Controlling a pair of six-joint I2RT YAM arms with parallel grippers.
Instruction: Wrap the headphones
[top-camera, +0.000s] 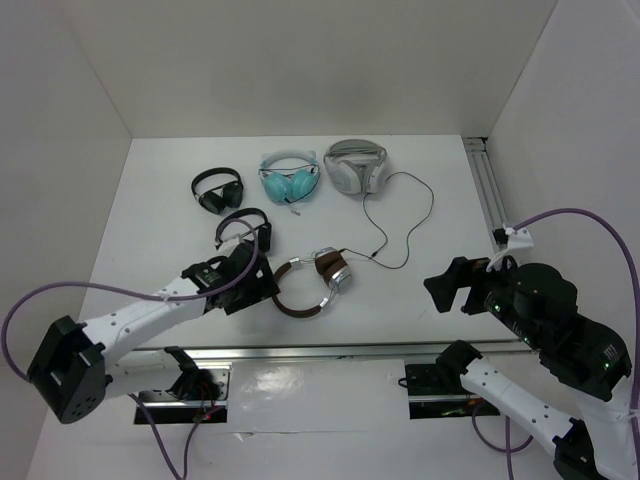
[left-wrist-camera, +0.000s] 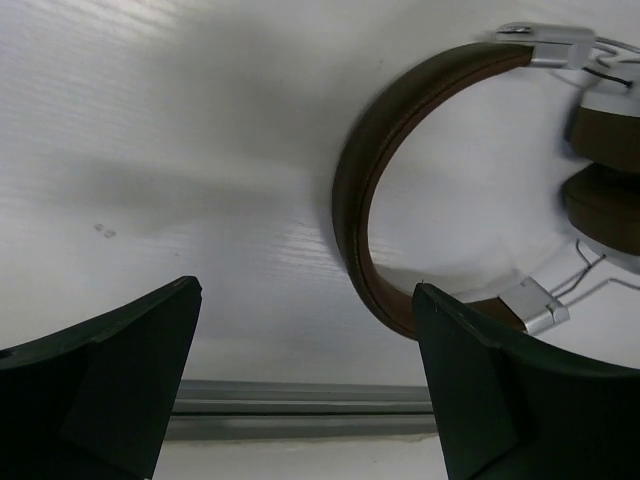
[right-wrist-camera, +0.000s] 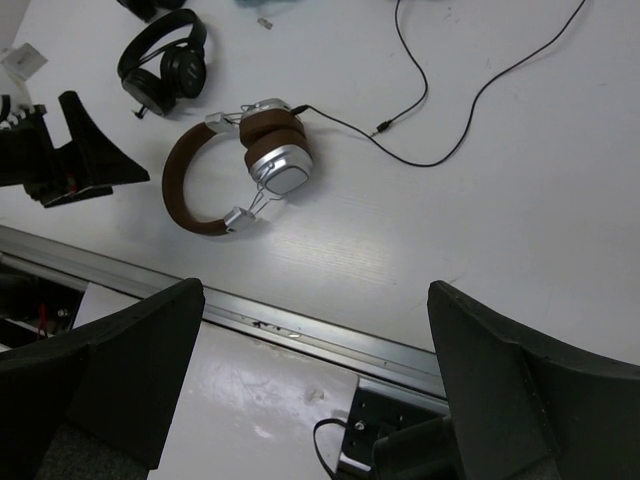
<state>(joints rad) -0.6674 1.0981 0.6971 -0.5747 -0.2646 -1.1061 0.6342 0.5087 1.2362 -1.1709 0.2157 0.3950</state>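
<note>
Next, my left gripper needs to shift right in the top view and down astride the headband's curved middle (top-camera: 278, 303) (left-wrist-camera: 354, 262), which lies below it on that side.
The headphones (top-camera: 333, 270), with a dark brown headband and silver earcups, lie flat near the table's front middle. They also show in the right wrist view (right-wrist-camera: 275, 150). Their thin black cable (top-camera: 420, 225) trails loosely to the right and back. My left gripper (top-camera: 262, 285) is open and empty, just left of the headband (left-wrist-camera: 352, 190). In the left wrist view its right finger (left-wrist-camera: 480, 380) overlaps the band's near end. My right gripper (top-camera: 450, 285) is open and empty, raised to the right of the headphones.
Two black headphones (top-camera: 217, 188) (top-camera: 245, 228), a teal pair (top-camera: 290, 178) and a white-grey pair (top-camera: 355, 165) lie at the back. A metal rail (top-camera: 330, 352) runs along the near edge, and another rail (top-camera: 488, 190) along the right side.
</note>
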